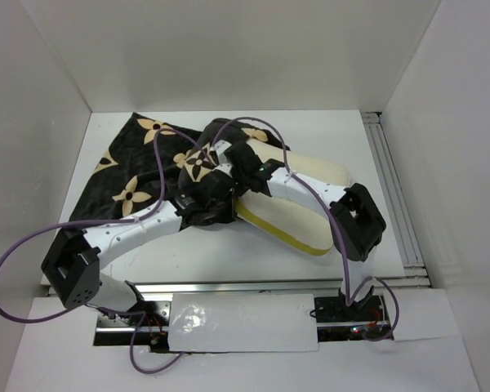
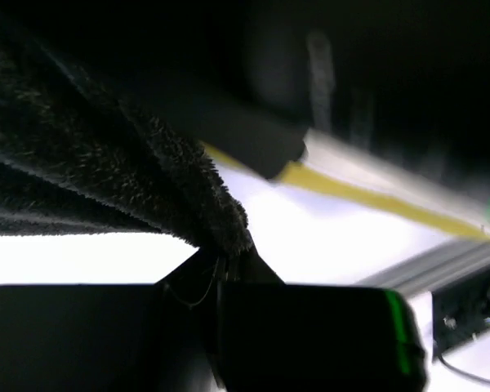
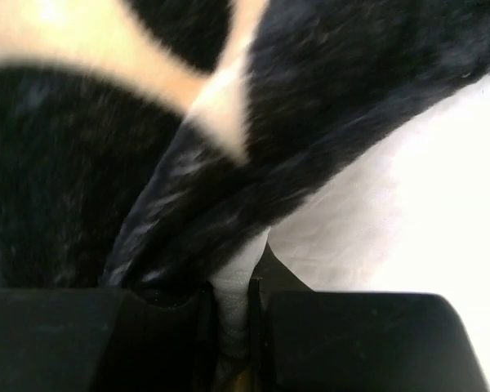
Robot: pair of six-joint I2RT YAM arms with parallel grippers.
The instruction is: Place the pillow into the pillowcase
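Note:
The pillow's yellow edge (image 1: 259, 219) lies bare to the right of my left gripper in the top view, so I should draw the pillowcase (image 1: 131, 171) that way over it, then release.
The dark plush pillowcase (image 1: 131, 171) with tan flowers lies at the back left, its right end bunched up over the pillow. The cream pillow (image 1: 298, 220) with a pale yellow edge lies at centre right, its left end under the pillowcase. My left gripper (image 1: 206, 202) is shut on the pillowcase's edge (image 2: 106, 155); the fabric hangs from the jaws (image 2: 229, 257), and the pillow's yellow edge (image 2: 376, 200) shows beyond. My right gripper (image 1: 222, 163) is shut on a fold of the white pillow (image 3: 367, 212) in its jaws (image 3: 237, 282), with the pillowcase (image 3: 65, 180) draped over it.
An aluminium rail (image 1: 392, 188) runs along the table's right side. Another rail (image 1: 229, 287) runs along the front by the arm bases. White walls enclose the left, back and right. Purple cables loop over the arms.

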